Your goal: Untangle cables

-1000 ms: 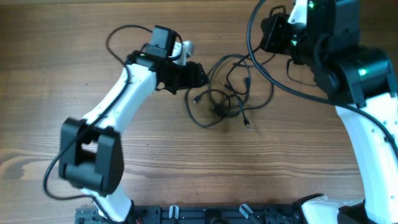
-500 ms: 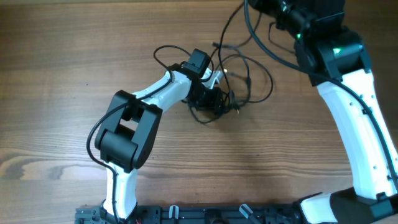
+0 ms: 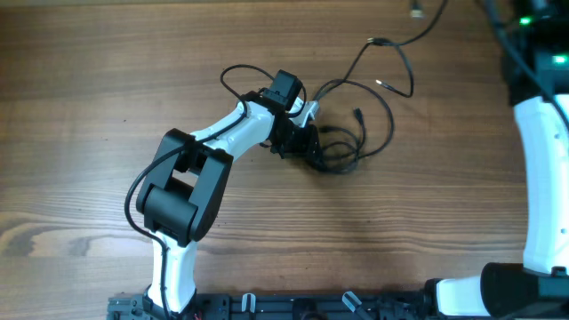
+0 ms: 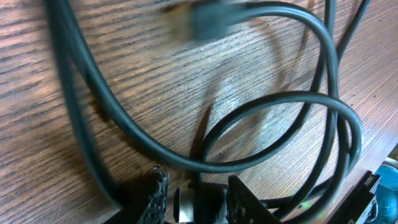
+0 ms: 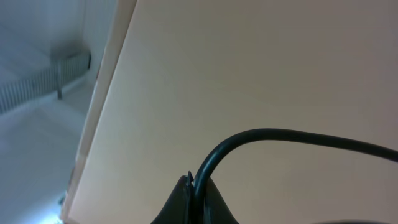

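The bare wood clear of the loops is below my right gripper, so I will carry the cable away from the bundle, lower it onto that wood and let go.
The cables (image 3: 348, 142) are thin black cords, knotted in a small bundle at the table's middle, with loops spreading right. One strand with a plug end (image 3: 374, 42) runs up toward the top edge. My left gripper (image 3: 308, 142) sits on the bundle's left side. In the left wrist view its fingers (image 4: 247, 199) close around a black cord and a silver plug (image 4: 186, 204), with cable loops (image 4: 280, 106) lying beyond on the wood. My right gripper (image 5: 198, 186) is shut on one black cable (image 5: 280, 134), raised and out of the overhead view.
The wooden table (image 3: 107, 107) stretches left and in front. The left arm (image 3: 191, 169) stretches from the front edge to the middle. The right arm (image 3: 542, 133) rises along the right edge. A black rail (image 3: 293, 307) lines the front.
The right arm has swung up and right, out past the top edge, drawing one cable with it. The loops have stretched rightward. The left gripper has come down and closed at the bundle.
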Tool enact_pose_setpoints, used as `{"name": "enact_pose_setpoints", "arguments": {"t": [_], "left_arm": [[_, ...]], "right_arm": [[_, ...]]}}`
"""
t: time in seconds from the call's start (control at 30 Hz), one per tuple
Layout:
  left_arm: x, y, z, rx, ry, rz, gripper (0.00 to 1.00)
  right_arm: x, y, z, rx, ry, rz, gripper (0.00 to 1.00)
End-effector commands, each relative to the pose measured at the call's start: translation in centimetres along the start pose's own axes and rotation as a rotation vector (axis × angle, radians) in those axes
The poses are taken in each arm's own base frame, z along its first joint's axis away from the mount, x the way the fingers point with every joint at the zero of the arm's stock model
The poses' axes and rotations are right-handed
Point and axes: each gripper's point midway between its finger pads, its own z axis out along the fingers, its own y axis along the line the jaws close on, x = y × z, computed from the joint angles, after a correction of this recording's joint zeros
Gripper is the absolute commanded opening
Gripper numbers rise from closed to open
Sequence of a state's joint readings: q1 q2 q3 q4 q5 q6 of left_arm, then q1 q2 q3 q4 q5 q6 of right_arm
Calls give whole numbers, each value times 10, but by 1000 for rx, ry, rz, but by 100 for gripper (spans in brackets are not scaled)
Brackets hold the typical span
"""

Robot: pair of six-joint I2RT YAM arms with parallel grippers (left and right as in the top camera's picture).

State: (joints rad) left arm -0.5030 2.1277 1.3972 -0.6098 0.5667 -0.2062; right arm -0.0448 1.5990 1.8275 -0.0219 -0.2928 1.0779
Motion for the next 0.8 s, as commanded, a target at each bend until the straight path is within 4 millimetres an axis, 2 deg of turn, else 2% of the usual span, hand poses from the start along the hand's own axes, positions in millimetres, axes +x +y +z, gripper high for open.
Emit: {"name": "enact_pose_setpoints", "arguments": {"t": [0.0,0.1,0.17,0.23,0.4,0.47,0.53,0.63,0.67,0.7,0.73,0.77], "left_arm": [[6,9,11,-26,27,2,33],[6,9,11,-26,25,-2,33],[5,12,11,-40,19,-24,33],[5,13,11,-46,18,-30,33],[4,13,11,-46,18,-31,32],[4,13,11,-46,17,-34,32],[5,13,11,-46,18,-34,32],[5,13,11,-47,18,-34,32],[5,13,11,-48,18,-34,32],[5,13,11,-50,17,-34,32],[5,14,11,-50,17,-34,32],[4,13,11,-50,17,-34,32]], "right_arm": [[-15,3,-20,-18,61,-31,5],[-17,-56,-31,198,98,-158,5],[-7,-99,-43,368,161,-264,4],[11,-131,-56,479,274,-353,5],[61,-189,-83,608,580,-458,4],[75,-214,-86,637,667,-479,4],[82,-238,-81,667,700,-485,4],[63,-264,-74,785,605,-503,4],[48,-268,-74,845,532,-515,4],[30,-268,-74,897,452,-534,4],[-3,-257,-77,962,316,-581,4],[-15,-248,-79,976,266,-603,4]]}}
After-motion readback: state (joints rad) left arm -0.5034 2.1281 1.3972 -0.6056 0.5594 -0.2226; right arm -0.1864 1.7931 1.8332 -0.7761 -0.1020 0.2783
